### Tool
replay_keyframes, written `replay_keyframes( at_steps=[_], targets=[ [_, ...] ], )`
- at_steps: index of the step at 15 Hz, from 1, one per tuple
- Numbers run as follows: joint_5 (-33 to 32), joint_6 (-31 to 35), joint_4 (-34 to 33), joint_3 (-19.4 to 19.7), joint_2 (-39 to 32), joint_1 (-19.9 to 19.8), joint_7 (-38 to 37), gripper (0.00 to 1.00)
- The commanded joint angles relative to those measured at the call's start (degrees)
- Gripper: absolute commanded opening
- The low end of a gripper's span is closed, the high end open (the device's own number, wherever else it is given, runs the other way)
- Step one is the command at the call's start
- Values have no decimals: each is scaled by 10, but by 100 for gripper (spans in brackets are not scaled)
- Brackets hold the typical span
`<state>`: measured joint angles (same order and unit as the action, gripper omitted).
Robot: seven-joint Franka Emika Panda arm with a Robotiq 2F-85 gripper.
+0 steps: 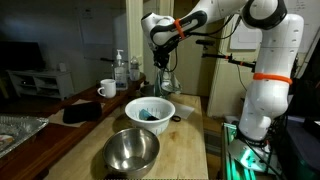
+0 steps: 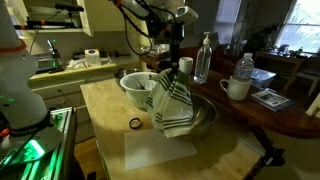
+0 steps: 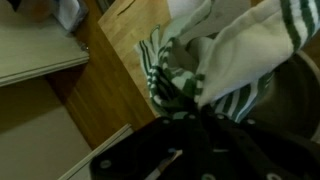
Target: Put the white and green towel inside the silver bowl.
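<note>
My gripper holds the towel (image 2: 172, 102), and the towel's lower end still hangs outside the silver bowl's rim. My gripper needs to move outward and down to the silver bowl's opening (image 2: 201, 109) and release the towel there.
The white and green striped towel (image 2: 172, 102) hangs from my gripper (image 2: 171, 68), which is shut on its top edge. In that exterior view the towel drapes down in front of the white bowl (image 2: 135, 86) and the silver bowl (image 2: 205, 118), with its lower end near the silver bowl's rim. In an exterior view the gripper (image 1: 165, 72) is above the far side of the white bowl (image 1: 150, 108), and the silver bowl (image 1: 132, 150) stands nearer the camera. In the wrist view the towel (image 3: 230, 50) fills the space below the jaws (image 3: 195, 110).
A white mug (image 2: 236, 88), a pump bottle (image 2: 203, 58) and a water bottle (image 2: 244, 68) stand behind the bowls. A black ring (image 2: 135, 124) lies on the wooden table (image 2: 110, 105). A foil tray (image 1: 15, 130) and a black object (image 1: 82, 112) sit on the darker side table.
</note>
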<state>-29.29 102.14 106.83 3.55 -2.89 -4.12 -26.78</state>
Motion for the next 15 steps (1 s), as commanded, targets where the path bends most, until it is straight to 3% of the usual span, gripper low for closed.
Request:
replay_keyframes(
  at_steps=[1, 2, 3, 4, 7, 9, 15],
  targets=[
    [43, 60, -12, 8, -50, -2, 7, 2],
    [27, 53, -28, 9, -69, 3, 3, 2],
    [-31, 14, -47, 10, -89, 17, -36, 2],
    [7, 43, -12, 12, -52, 9, -6, 7],
    [-21, 34, -33, 13, -82, 17, -25, 7],
    [48, 90, -29, 7, -79, 0, 42, 2],
    [239, 123, -65, 9, -144, -34, 207, 2]
  ],
)
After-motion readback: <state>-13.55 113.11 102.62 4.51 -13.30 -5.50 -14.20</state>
